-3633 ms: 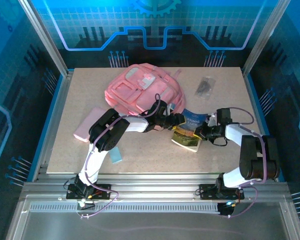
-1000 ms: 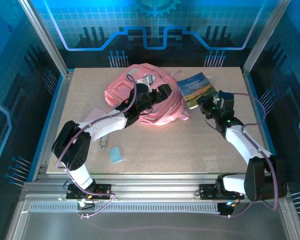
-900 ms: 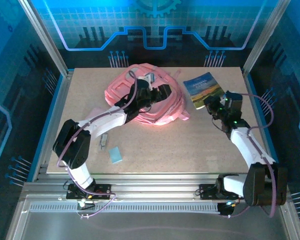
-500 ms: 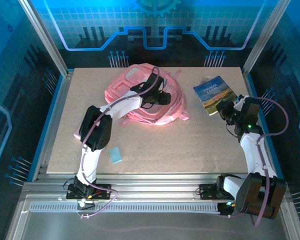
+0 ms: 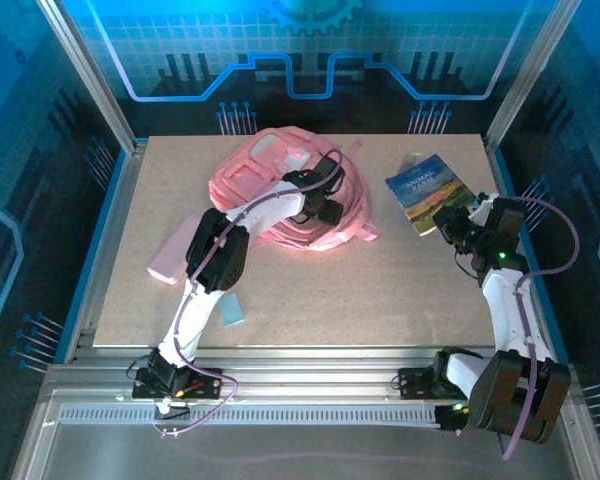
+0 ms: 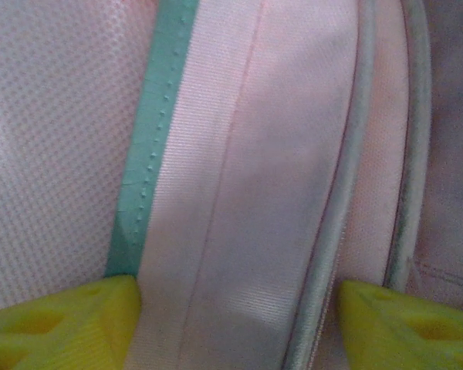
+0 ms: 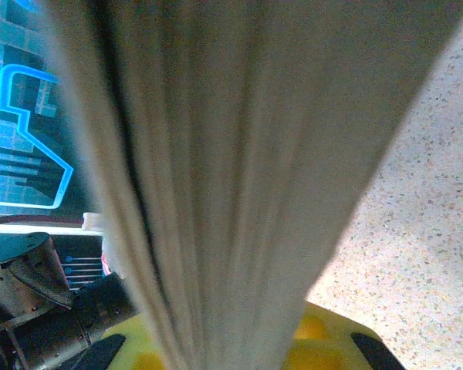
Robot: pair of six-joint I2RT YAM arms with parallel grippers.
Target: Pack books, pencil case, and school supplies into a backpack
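Observation:
I need to carry the book across with my right gripper into the backpack's side facing it and release the book's near edge, as that side lies past the book.
The pink backpack (image 5: 270, 190) lies flat at the back left of the table. My left gripper (image 5: 326, 208) rests on its right side, open. In the left wrist view its yellow fingertips (image 6: 62, 317) stand wide apart over a flat pink strap (image 6: 239, 193) with teal trim. My right gripper (image 5: 451, 219) is shut on the near edge of the landscape-cover book (image 5: 427, 187), held at the back right. The book's page edge (image 7: 231, 154) runs up between the yellow jaws. The pink pencil case (image 5: 174, 256) lies left of the left arm. A pale blue flat rectangle (image 5: 232, 311) sits near the front edge.
The tabletop (image 5: 380, 290) is beige and speckled, with metal frame posts (image 5: 90, 80) at its corners. A blue lit panel (image 5: 310, 50) stands behind it. Both arm bases (image 5: 180, 380) sit at the near edge.
The right arm has carried the book from beside the backpack out to the back right. The left gripper moved back and slightly left onto the backpack.

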